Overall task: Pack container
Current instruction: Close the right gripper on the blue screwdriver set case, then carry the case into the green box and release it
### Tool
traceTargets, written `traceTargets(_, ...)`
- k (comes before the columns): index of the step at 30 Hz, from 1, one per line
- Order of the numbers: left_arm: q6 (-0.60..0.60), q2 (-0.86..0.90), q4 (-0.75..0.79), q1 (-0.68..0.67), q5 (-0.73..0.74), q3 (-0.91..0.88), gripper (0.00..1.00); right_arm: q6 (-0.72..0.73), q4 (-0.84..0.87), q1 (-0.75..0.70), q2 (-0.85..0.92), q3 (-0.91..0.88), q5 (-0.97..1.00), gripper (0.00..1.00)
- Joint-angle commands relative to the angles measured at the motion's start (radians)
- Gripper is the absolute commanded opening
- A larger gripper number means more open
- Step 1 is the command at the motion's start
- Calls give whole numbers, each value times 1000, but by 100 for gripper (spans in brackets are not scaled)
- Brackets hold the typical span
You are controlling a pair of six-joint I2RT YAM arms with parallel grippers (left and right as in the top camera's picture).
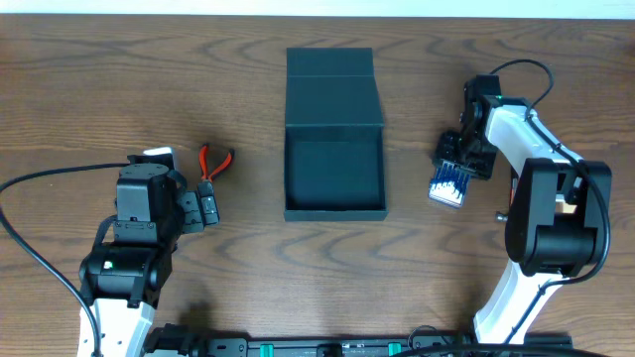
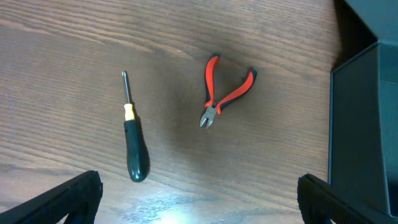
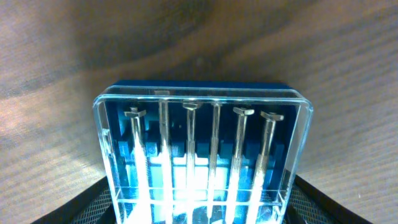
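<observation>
The right gripper raises the case over the container's side next. It then lowers and releases it in the container's empty inside, to the gripper's left in the overhead view.
The container (image 1: 333, 211) is a dark teal box in the middle of the table, open, with its flap lid (image 1: 333, 89) laid back at the far side; its inside looks empty. Its wall shows at the right edge of the left wrist view (image 2: 364, 124). My right gripper (image 1: 462, 157) is shut on a clear blue case of small metal tools (image 1: 448, 184), to the right of the container; the case fills the right wrist view (image 3: 202, 149) between the fingers (image 3: 202, 208). My left gripper (image 1: 206, 206) is open and empty (image 2: 199, 199), left of the container.
Red-handled pliers (image 1: 215, 161) lie on the wood just beyond my left gripper, also in the left wrist view (image 2: 222, 96). A screwdriver with a dark green handle (image 2: 132, 140) lies left of them; the overhead view does not show it. Black cables trail from both arms.
</observation>
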Motion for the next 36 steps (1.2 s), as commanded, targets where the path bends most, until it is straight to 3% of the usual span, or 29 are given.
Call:
traceTargets(1, 2, 0, 0, 6, -12, 21, 99, -23, -51, 4, 27, 46, 0, 17)
traceTargets(5, 2, 0, 0, 6, -12, 21, 99, -32, -134, 9, 5, 159, 0, 2)
traceTargets(15, 3, 0, 0, 6, -12, 21, 99, -177, -351, 108, -17, 486, -3, 1)
traceTargets(24, 2, 0, 0, 6, -12, 21, 99, -554, -414, 382, -17, 758, -53, 1)
traceTargets(30, 3, 0, 0, 6, -12, 21, 98, -931, -414, 579, -3, 774, -53, 1)
traceTargets(36, 3, 0, 0, 6, -12, 21, 99, -1031, -418, 637, 34, 773, -62, 1)
